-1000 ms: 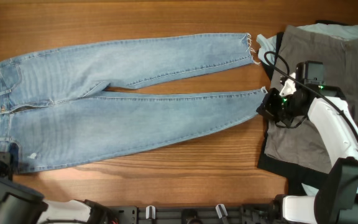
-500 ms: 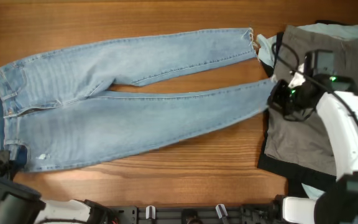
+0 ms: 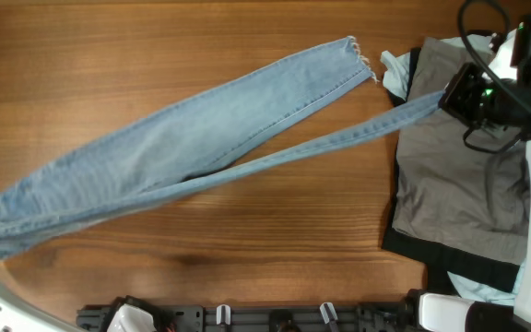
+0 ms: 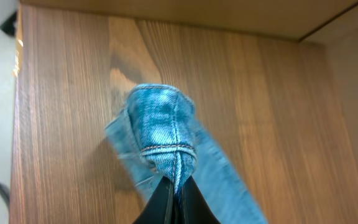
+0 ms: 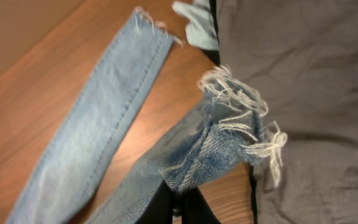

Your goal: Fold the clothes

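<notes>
The waistband hangs bunched above the table, so I will next move my left gripper outward and down onto the jeans' lower layer, along its far edge, and release it.
The light-blue jeans (image 3: 182,148) hang stretched in a diagonal band from the front left to the back right. My left gripper (image 4: 178,190) is shut on a bunched, stitched end of the jeans (image 4: 161,121) above the table's left edge. My right gripper (image 3: 457,96) is shut on the frayed hem (image 5: 229,134) of one leg, over the grey shorts (image 3: 459,184). The other leg (image 5: 101,118) lies free, its hem near a pale-blue garment (image 3: 393,72). A black garment (image 3: 450,263) lies under the shorts.
The wooden table (image 3: 247,267) has a rail of black clamps (image 3: 275,316) along its front edge. The pile of shorts, black and pale-blue clothes fills the right end. My right arm's cable (image 3: 477,18) loops above the pile.
The jeans lay flat with legs spread; now they are lifted and pulled taut. My right gripper rose toward the back right with the hem. The waist end moved to the front left.
</notes>
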You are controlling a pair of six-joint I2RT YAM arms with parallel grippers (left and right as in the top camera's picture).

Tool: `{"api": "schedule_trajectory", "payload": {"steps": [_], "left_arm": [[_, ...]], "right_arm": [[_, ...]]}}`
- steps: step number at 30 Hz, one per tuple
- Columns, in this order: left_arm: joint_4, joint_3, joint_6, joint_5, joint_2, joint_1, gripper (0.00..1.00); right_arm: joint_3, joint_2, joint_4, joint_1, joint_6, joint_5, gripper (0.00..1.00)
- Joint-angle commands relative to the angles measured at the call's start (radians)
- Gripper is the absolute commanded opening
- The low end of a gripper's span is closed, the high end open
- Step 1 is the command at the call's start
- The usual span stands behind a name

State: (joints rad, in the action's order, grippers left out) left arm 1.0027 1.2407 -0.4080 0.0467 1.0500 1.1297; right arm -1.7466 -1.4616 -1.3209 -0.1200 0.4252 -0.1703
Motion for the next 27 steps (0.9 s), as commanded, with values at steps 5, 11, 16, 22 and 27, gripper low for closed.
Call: {"api": "schedule_trajectory", "payload": {"steps": [5, 11, 16, 22, 27], "left_arm": [[-0.011, 0.027, -0.019, -0.075, 0.114, -0.027, 0.04], [0.007, 0.027, -0.016, -0.105, 0.319, -0.079, 0.04], [-0.063, 0.027, -0.020, -0.086, 0.456, -0.145, 0.04], [-0.148, 0.027, -0.027, -0.113, 0.537, -0.210, 0.06], [-0.174, 0.027, -0.027, -0.113, 0.546, -0.210, 0.11]], "right_arm": [[-0.028, -0.076, 0.076, -0.005, 0.030, 0.066, 0.04], [-0.028, -0.287, 0.235, 0.061, 0.019, 0.059, 0.04], [-0.028, -0.468, 0.449, 0.140, 0.019, 0.059, 0.04], [-0.028, -0.646, 0.661, 0.190, 0.023, 0.059, 0.04], [-0.028, -0.693, 0.755, 0.203, 0.023, 0.059, 0.04]]}}
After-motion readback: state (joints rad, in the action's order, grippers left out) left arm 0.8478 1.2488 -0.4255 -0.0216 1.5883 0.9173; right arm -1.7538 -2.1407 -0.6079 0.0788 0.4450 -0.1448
